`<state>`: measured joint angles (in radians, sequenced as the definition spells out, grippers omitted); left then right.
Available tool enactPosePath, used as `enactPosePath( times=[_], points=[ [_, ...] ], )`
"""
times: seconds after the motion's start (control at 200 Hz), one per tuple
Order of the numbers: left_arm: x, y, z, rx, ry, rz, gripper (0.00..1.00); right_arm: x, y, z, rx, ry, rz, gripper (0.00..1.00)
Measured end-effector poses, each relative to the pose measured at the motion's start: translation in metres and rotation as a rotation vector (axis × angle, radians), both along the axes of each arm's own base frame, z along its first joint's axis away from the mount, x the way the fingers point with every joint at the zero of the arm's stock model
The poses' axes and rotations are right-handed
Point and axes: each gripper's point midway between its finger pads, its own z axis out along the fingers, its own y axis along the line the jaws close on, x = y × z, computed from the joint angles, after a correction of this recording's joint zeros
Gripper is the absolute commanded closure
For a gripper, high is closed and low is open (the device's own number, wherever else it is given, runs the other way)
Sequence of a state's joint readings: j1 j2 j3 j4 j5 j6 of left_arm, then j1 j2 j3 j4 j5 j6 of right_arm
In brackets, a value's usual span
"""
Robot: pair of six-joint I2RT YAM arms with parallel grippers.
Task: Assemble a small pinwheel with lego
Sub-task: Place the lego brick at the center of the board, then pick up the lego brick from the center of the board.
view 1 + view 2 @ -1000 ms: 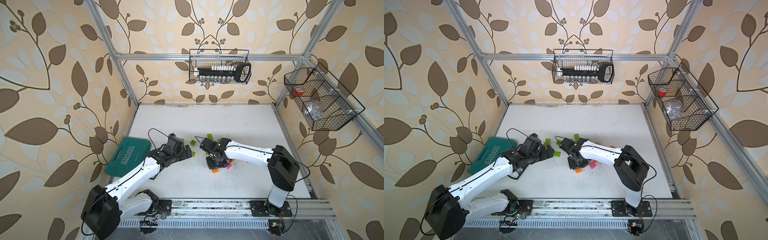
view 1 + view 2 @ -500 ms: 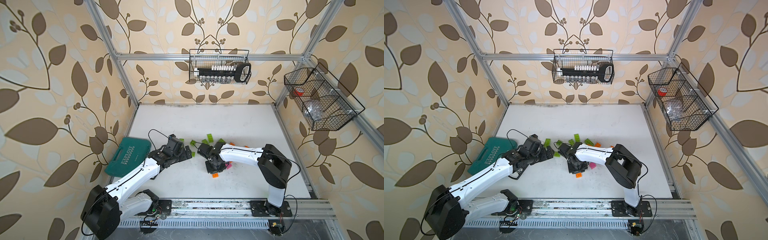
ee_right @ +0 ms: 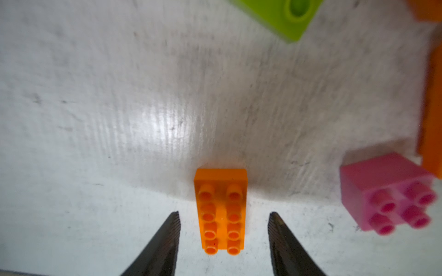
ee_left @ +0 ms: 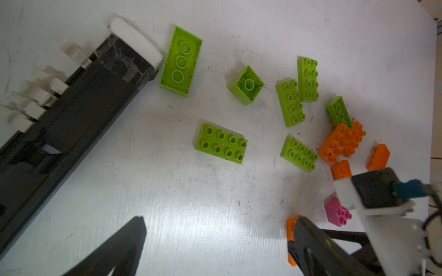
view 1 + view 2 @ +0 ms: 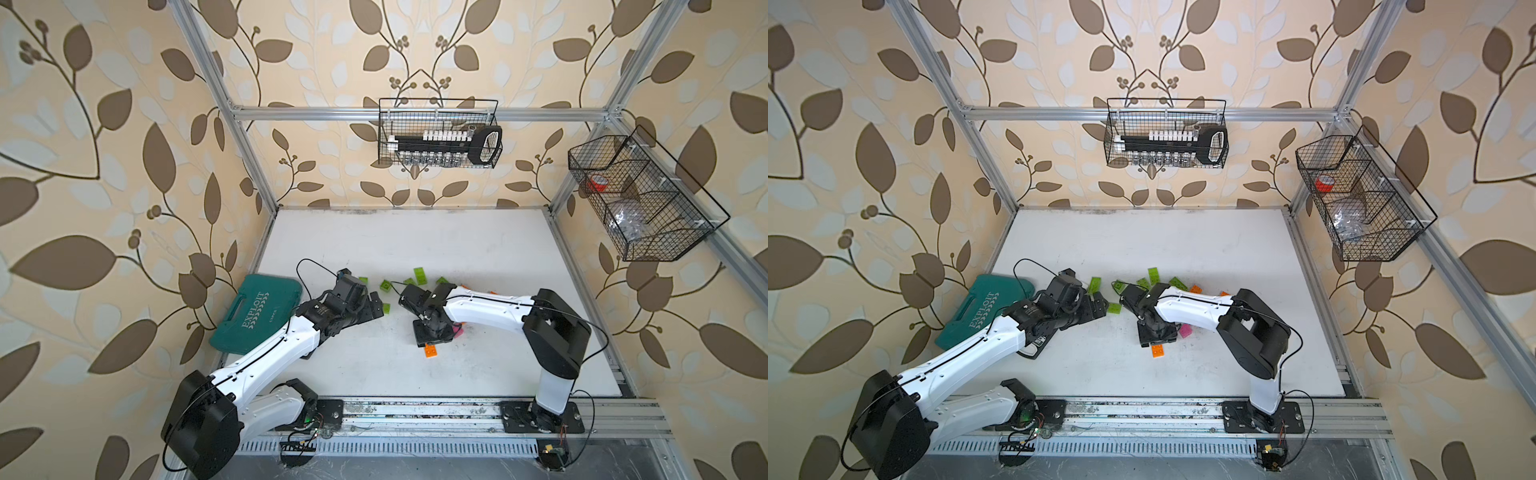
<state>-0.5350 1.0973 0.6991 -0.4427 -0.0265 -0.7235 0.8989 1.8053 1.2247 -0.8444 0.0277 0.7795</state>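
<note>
My right gripper is going to lift next, move outward and come down astride the orange brick touching the upturned lime-green one, because the near orange brick lies free between its fingers.
An orange lego brick [image 3: 221, 210] lies studs up on the white table [image 5: 415, 249], in both top views too [image 5: 431, 351] [image 5: 1158, 351]. My right gripper [image 3: 224, 213] [image 5: 431, 337] is open astride it, a gap showing on each side of the brick. A small pink brick [image 3: 387, 191] [image 5: 457, 330] sits just beside it. Several lime-green bricks [image 4: 221, 145] lie scattered between the arms, with more orange ones [image 4: 342, 143] to the right of them. My left gripper [image 4: 220, 218] [image 5: 374, 308] hangs open over bare table, holding nothing.
A teal tool case [image 5: 257, 311] lies at the table's left edge beside the left arm. Wire baskets hang on the back wall [image 5: 438, 133] and the right wall [image 5: 640, 199]. The arms' base rail [image 5: 415, 415] runs along the front.
The right gripper's jaws have spread apart off the orange brick, which now rests free on the table. The right arm's elbow has swung. The left arm has not moved.
</note>
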Motion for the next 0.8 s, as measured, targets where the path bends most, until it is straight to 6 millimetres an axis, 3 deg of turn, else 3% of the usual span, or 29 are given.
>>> enactPosePath(
  times=[0.145, 0.245, 0.385, 0.525, 0.8],
  points=[
    [0.013, -0.013, -0.005, 0.020, 0.020, -0.048, 0.01, 0.036, -0.017, 0.044, 0.110, -0.116, -0.064, 0.48],
    [0.028, -0.033, -0.008, 0.042, 0.024, -0.105, 0.01, 0.062, -0.043, 0.051, 0.118, -0.145, -0.136, 0.51],
    [0.040, -0.079, -0.004, 0.055, -0.001, -0.222, 0.01, 0.088, -0.077, 0.043, 0.093, -0.146, -0.260, 0.51],
    [0.043, -0.117, -0.010, 0.005, -0.013, -0.300, 0.01, 0.099, -0.079, 0.029, 0.073, -0.147, -0.333, 0.51],
    [0.050, -0.131, -0.020, -0.059, 0.004, -0.291, 0.01, 0.119, -0.078, 0.002, 0.022, -0.176, -0.461, 0.53]
  ],
)
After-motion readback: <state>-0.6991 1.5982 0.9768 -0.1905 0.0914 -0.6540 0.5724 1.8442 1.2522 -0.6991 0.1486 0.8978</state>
